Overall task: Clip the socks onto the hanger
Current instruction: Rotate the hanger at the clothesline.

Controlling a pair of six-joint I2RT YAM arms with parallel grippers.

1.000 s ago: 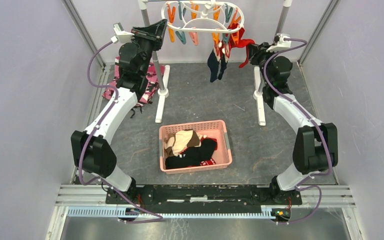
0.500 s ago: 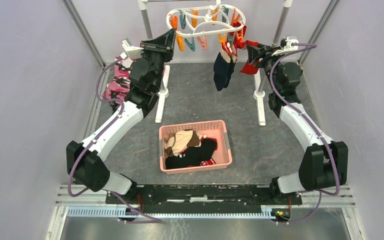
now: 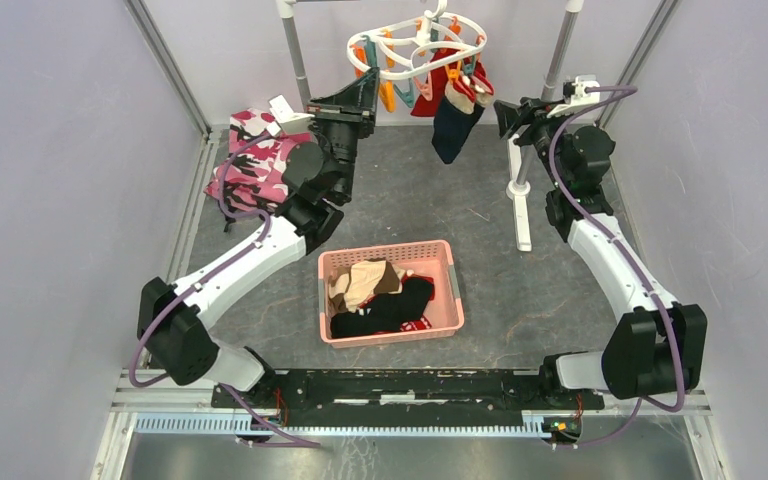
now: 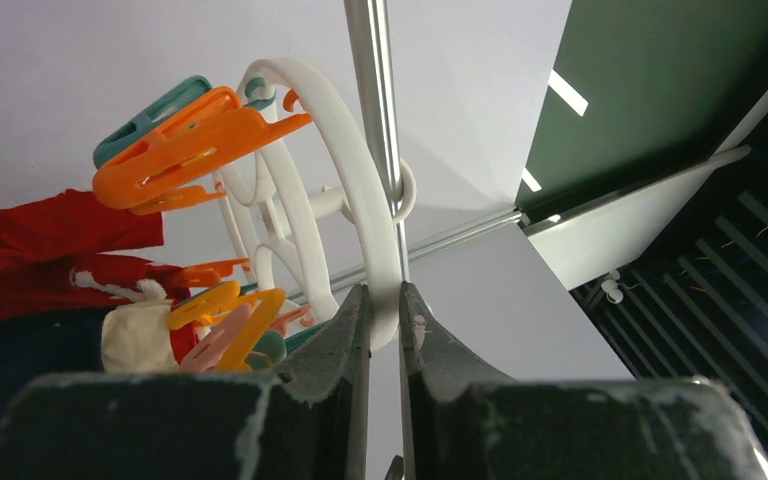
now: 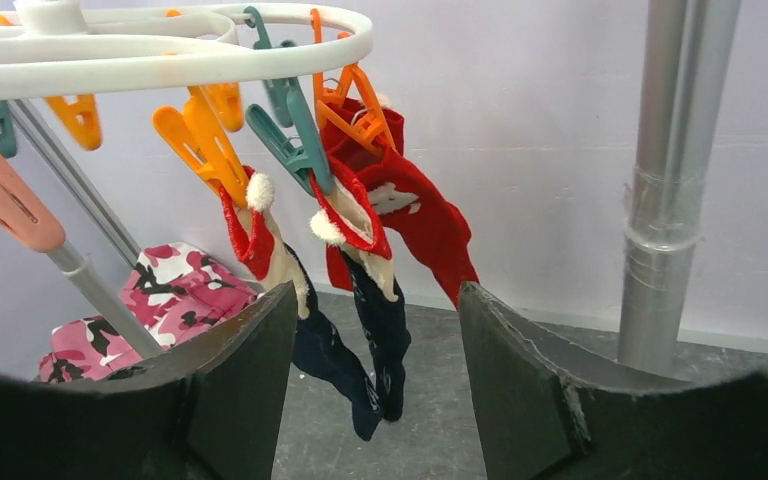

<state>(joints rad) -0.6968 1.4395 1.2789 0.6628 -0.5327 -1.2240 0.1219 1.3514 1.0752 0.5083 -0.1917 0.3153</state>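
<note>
The near clips hang empty. My left gripper will swing back and to the right in the top view next, turning the hanger, then let go of the hanger's ring.
The white hanger [image 3: 415,45] hangs from the top bar with orange and teal clips. My left gripper [image 3: 368,88] is shut on its ring; the left wrist view shows both fingers pinching the white ring [image 4: 360,190] at my left gripper [image 4: 384,292]. Navy socks [image 3: 455,125] and a red sock [image 3: 425,95] hang clipped. My right gripper [image 3: 505,115] is open and empty, just right of them. In the right wrist view my right gripper [image 5: 377,290] faces the navy socks [image 5: 385,330] and red sock [image 5: 420,220] under the ring [image 5: 160,50]. More socks, beige [image 3: 365,280] and black [image 3: 390,310], lie in the basket.
A pink basket [image 3: 385,248] sits mid-table. The pink camouflage cloth [image 3: 255,165] lies at the back left. Grey rack poles [image 3: 520,170] stand at the back, one by my left arm [image 3: 295,50] and one beside my right gripper, also in the right wrist view [image 5: 670,180].
My left gripper has moved right and forward with the ring, and the hanger has turned and shifted right. The red sock has swung away from my right gripper, which shifted slightly right.
</note>
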